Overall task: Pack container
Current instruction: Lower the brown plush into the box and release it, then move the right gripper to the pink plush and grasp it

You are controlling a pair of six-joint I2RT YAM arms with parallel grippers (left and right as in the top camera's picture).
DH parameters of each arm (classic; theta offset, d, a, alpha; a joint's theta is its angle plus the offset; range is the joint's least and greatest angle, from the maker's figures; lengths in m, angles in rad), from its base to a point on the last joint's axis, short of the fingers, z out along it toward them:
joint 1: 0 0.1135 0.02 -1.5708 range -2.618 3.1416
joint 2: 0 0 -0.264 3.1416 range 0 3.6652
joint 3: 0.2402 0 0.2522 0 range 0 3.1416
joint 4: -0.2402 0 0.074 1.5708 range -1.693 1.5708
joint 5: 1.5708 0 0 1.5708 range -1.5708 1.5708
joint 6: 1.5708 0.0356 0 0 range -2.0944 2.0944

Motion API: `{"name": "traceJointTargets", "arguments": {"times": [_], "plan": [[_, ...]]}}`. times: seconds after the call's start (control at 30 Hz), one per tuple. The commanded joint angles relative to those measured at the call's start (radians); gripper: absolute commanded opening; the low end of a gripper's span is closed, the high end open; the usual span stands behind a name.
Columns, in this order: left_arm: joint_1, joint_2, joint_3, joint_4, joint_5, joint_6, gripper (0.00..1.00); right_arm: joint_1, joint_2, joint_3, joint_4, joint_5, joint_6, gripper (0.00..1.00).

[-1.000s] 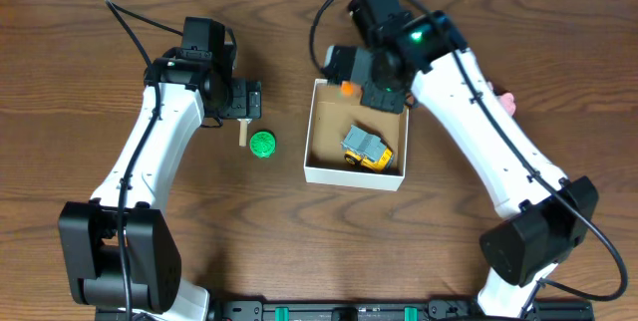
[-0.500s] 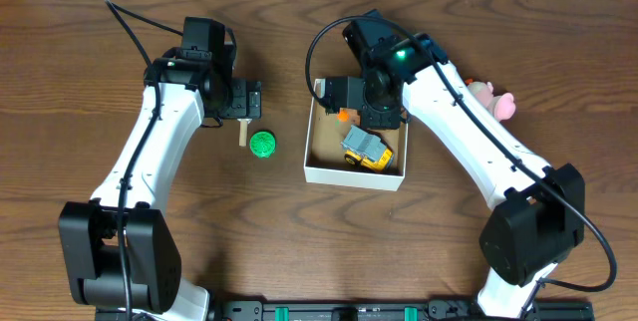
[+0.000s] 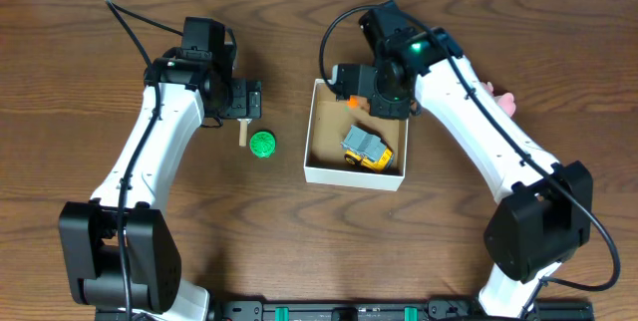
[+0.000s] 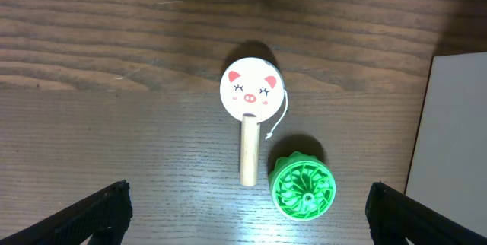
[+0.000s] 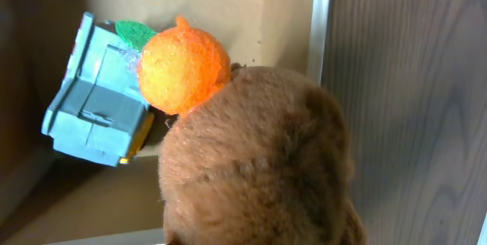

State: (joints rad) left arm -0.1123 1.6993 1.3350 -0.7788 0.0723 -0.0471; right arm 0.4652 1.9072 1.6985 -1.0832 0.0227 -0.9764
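Note:
The container's empty bottom shows a little back inside its far side. My right gripper will lower the brown plush toy (image 5: 259, 161) there and then let go of it beyond the truck.
The container (image 3: 319, 170) is a small white box with a brown inside, at mid-table. A grey and yellow toy truck (image 3: 367, 149) lies in it. My right gripper (image 3: 357, 90) is over the box's far wall, shut on a brown plush toy (image 5: 259, 161) that carries an orange ball (image 5: 183, 62); the plush hides the fingers in the right wrist view. My left gripper (image 4: 251, 211) is open and empty above a pig-faced wooden stick (image 4: 249, 97) and a green wheel (image 4: 303, 189), both left of the box.
A pink plush (image 3: 503, 102) lies right of the box, partly hidden behind my right arm. The box's white wall (image 4: 456, 146) shows at the right edge of the left wrist view. Wooden table all round.
My right gripper dipped toward the box's far left corner with the plush, then shifted back a little to the right and up. The left arm has not moved.

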Motion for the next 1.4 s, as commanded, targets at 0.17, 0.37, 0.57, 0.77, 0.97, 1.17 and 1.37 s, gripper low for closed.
{"name": "traceJointTargets", "arguments": {"times": [0.17,0.37,0.57,0.77,0.97,1.17,1.37], "plan": [[0.004,0.008,0.021,-0.002,-0.001,0.013,0.98,-0.008,-0.006,-0.013,-0.001,-0.091,0.018,0.02],[0.004,0.008,0.021,-0.002,-0.001,0.013,0.98,-0.007,-0.006,-0.052,0.002,-0.095,0.056,0.02],[0.004,0.008,0.021,-0.002,-0.001,0.013,0.98,-0.008,-0.006,-0.117,0.052,-0.094,0.056,0.26],[0.004,0.008,0.021,-0.002,-0.001,0.013,0.98,-0.007,-0.007,-0.128,0.125,-0.072,0.112,0.83],[0.004,0.008,0.021,-0.002,-0.001,0.013,0.98,-0.005,-0.007,-0.127,0.191,0.006,0.113,0.85],[0.004,0.008,0.021,-0.002,-0.001,0.013,0.98,0.005,-0.008,-0.077,0.212,0.178,0.18,0.82],[0.004,0.008,0.021,-0.002,-0.001,0.013,0.98,-0.032,-0.021,0.047,0.186,0.374,0.477,0.6]]}}
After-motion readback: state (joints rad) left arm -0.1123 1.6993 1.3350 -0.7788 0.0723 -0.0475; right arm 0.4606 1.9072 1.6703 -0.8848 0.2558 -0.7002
